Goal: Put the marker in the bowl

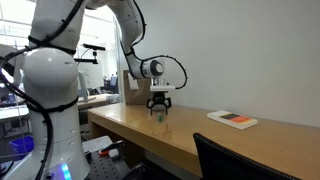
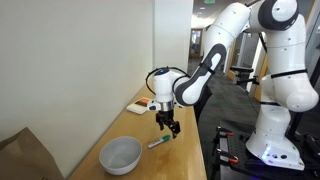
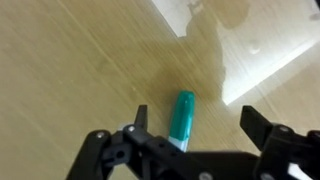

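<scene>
The marker's teal-green cap (image 3: 182,115) lies just below, but the marker isn't yet between my gripper's open fingers. Next, my gripper needs to move outward and down a little before it closes them around the marker.
The marker (image 3: 181,118), a short stick with a teal-green cap, lies flat on the wooden table. It shows in an exterior view (image 2: 159,143) as a small greenish stick. My gripper (image 3: 197,125) is open and hovers just above it, with the marker still below the fingers, not yet between them, nearer one finger. The gripper also shows in both exterior views (image 2: 170,127) (image 1: 159,108), pointing down close to the table. The grey bowl (image 2: 120,154) sits empty on the table a little way from the marker, toward the camera.
A flat white-red-black book-like thing (image 1: 232,119) lies further along the table; it also shows in an exterior view (image 2: 139,105). A brown paper bag (image 2: 25,158) stands by the wall near the bowl. The table's edge (image 2: 198,150) runs close beside the gripper.
</scene>
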